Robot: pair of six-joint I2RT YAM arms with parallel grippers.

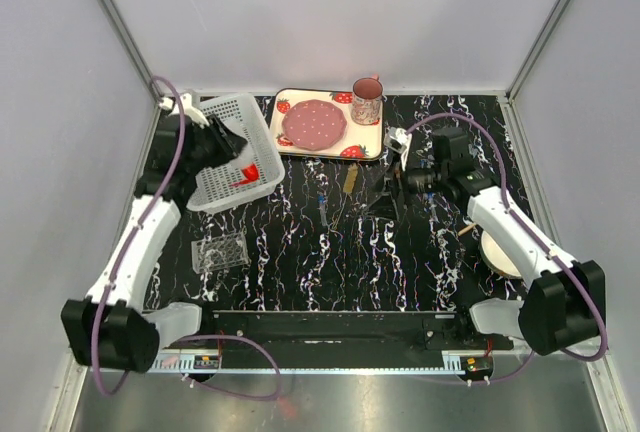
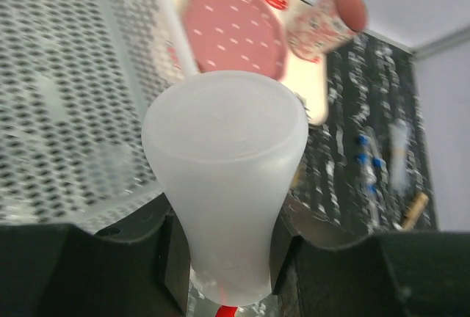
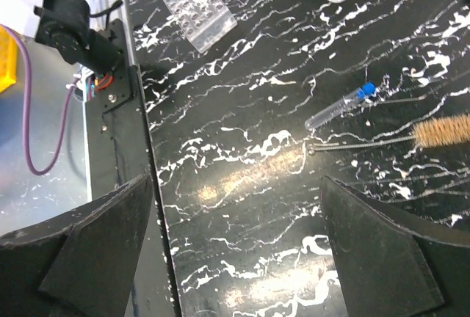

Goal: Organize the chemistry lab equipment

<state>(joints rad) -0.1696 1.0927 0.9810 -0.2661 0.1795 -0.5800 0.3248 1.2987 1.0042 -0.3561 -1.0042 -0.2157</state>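
My left gripper should move past the basket's rim next and go down to release the bottle, because the basket's bottom is below it and to its left in the wrist view.
My left gripper is shut on the small white bottle, whose red cap points down. It holds the bottle over the right edge of the white perforated basket. The clear grid tube rack lies on the table in front of the basket. Thin blue-tipped tubes and a tan stick lie mid-table. My right gripper is open and empty above the table. In the right wrist view I see one blue-tipped tube, a tan bristle brush and the rack.
The strawberry tray with a pink plate and mug stands at the back centre. A cream bowl sits under my right arm. The table is black marbled, with grey walls around it and a metal rail at the near edge.
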